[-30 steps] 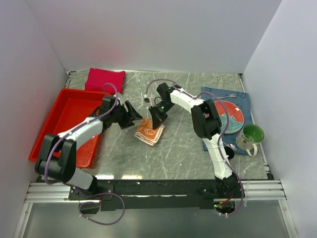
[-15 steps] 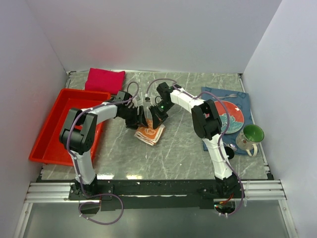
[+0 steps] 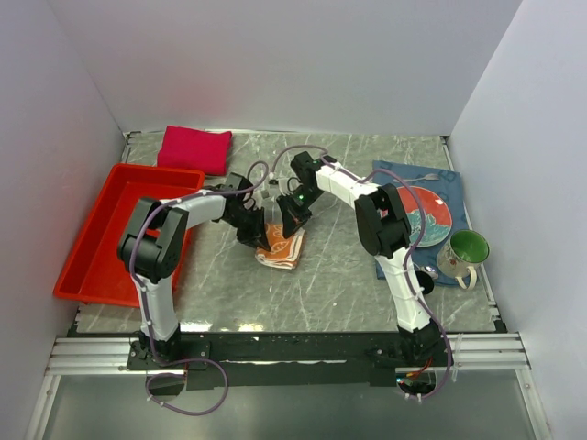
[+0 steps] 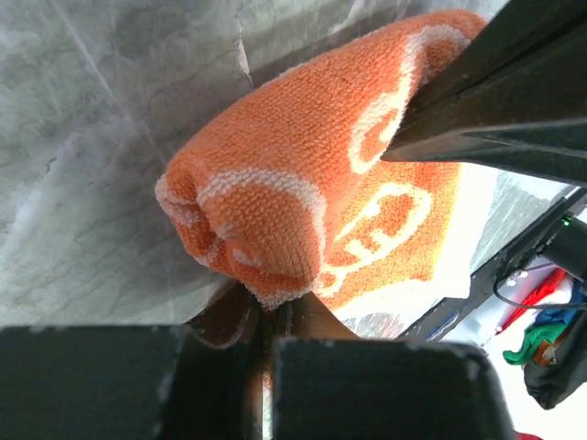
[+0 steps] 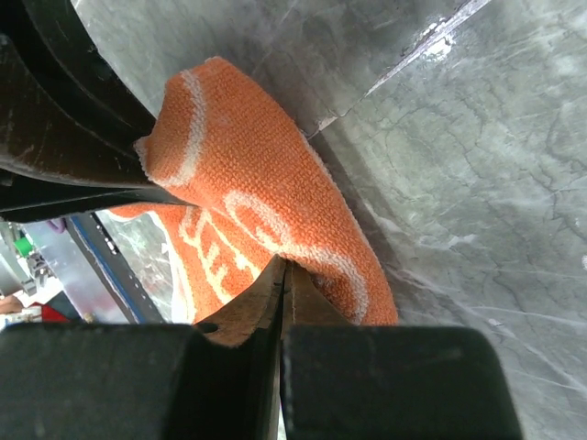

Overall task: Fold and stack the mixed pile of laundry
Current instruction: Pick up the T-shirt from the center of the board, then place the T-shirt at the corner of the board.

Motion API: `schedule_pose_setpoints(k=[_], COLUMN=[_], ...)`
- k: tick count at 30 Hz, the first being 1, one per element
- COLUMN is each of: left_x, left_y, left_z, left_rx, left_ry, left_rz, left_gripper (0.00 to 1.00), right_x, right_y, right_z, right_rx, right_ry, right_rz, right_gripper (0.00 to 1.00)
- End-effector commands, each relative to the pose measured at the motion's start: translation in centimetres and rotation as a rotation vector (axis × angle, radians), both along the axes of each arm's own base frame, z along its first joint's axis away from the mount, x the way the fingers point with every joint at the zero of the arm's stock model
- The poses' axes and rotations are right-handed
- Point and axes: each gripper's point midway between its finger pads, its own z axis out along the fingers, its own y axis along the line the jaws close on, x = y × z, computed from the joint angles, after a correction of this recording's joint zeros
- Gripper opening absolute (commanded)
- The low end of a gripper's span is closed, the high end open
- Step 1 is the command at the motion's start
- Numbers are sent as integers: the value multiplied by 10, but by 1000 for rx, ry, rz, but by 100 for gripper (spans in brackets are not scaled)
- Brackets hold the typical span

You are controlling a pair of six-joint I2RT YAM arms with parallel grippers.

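Note:
My left gripper carries the cloth onto the folded crimson-magenta shirt [image 3: 191,149] next and releases. That shirt lies uncovered outward of my left gripper, to its left in the top view.
The small orange-and-white patterned cloth [image 3: 281,247] lies bunched at the table's middle, pinched by both grippers. My left gripper [image 3: 260,236] is shut on its left edge; in the left wrist view the fringed hem [image 4: 275,295] of the cloth [image 4: 303,174] sits right at the closed tips [image 4: 271,316]. My right gripper [image 3: 289,224] is shut on the far side of the cloth [image 5: 266,197], its tips [image 5: 282,275] pinching a fold. The crimson-magenta cloth [image 3: 195,148] lies folded at the back left.
A red plastic tray [image 3: 96,252] stands at the left. At the right, a dark blue placemat [image 3: 451,183] carries a patterned plate [image 3: 424,215], a green mug [image 3: 466,249] and cutlery. White walls close in three sides.
My left gripper swung right from beside the tray to the cloth and closed on its edge. The right gripper stayed shut on the cloth, which shifted slightly.

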Motion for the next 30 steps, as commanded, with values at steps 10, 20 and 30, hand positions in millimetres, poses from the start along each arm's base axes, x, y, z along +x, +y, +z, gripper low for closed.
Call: schedule_pose_setpoints(k=[10,20,30], left_x=[124,234,287], left_y=[69,128,175], left_z=[57,143,192], left_rx=[556,734,640], left_ry=[-491,-784,-877], left_rz=[53,187,366], left_gripper=[1,1,1], right_x=[72,67,58], right_y=[-35,-52,-58], right_z=[122,124,108], right_rx=[261,289,277], right_ry=[-370,-381,-349], right_rz=[-31,-57,-68], right_gripper=[29,30,30])
